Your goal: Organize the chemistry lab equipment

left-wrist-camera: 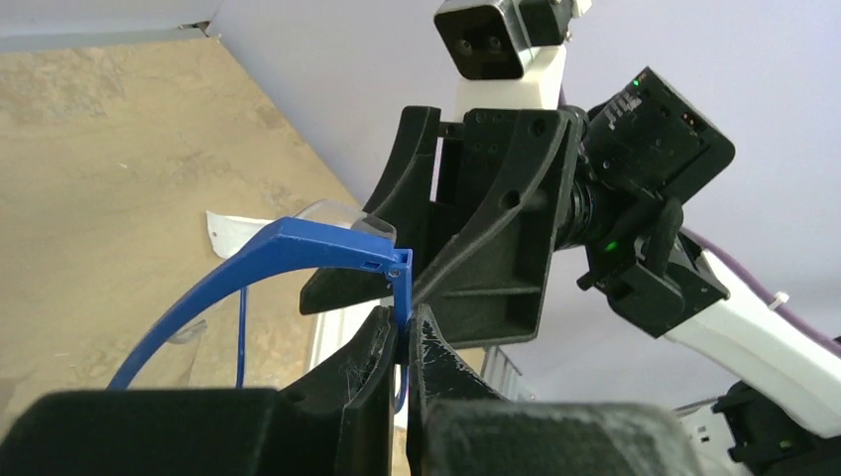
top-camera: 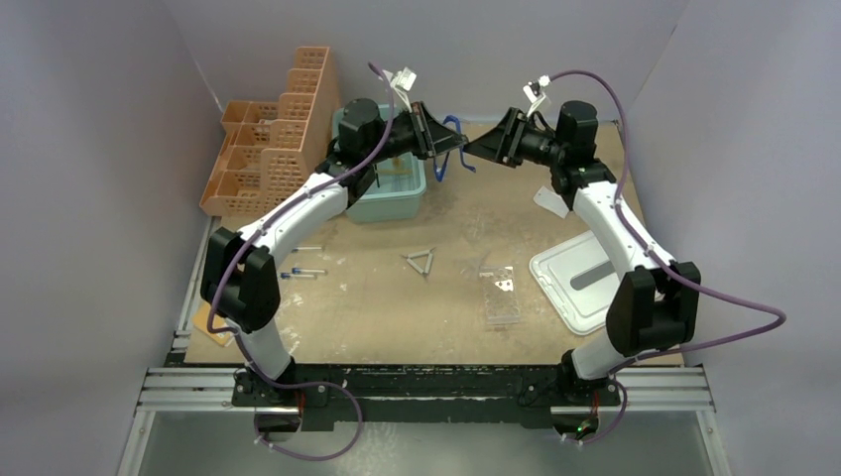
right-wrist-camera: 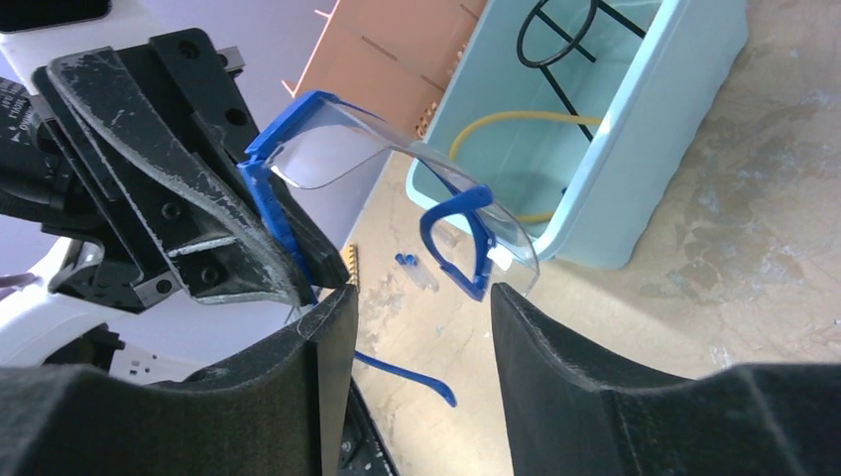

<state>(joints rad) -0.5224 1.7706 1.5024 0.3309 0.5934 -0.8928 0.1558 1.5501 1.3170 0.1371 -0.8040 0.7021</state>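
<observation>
The goggles [top-camera: 449, 151] hang outside the light-blue bin [top-camera: 397, 203], so next I will move my left gripper to the left in the top view and tilt it down into the bin to let go of the goggles' hinge.
My left gripper [top-camera: 454, 145] is shut on the hinge of the blue-framed goggles [top-camera: 449, 151] and holds them in the air over the back of the table. In the left wrist view the jaws pinch the blue frame [left-wrist-camera: 298, 246] at its corner. My right gripper [top-camera: 476, 150] is open and empty, facing the left one a little apart; the goggles' lens [right-wrist-camera: 342, 149] and nose piece hang just beyond its fingertips [right-wrist-camera: 332, 327]. A black wire ring [right-wrist-camera: 565, 40] and amber hose [right-wrist-camera: 511, 121] lie in the light-blue bin [top-camera: 397, 203]. Blue-capped tubes [top-camera: 302, 273], a wire triangle [top-camera: 421, 261] and a clear tube rack [top-camera: 501, 295] lie on the table.
The orange lattice rack [top-camera: 273, 134] stands at the back left beside the bin. A white lid [top-camera: 580, 280] lies at the right, a white scrap [top-camera: 550, 201] behind it. A small orange notepad [top-camera: 212, 323] sits at the table's front left edge.
</observation>
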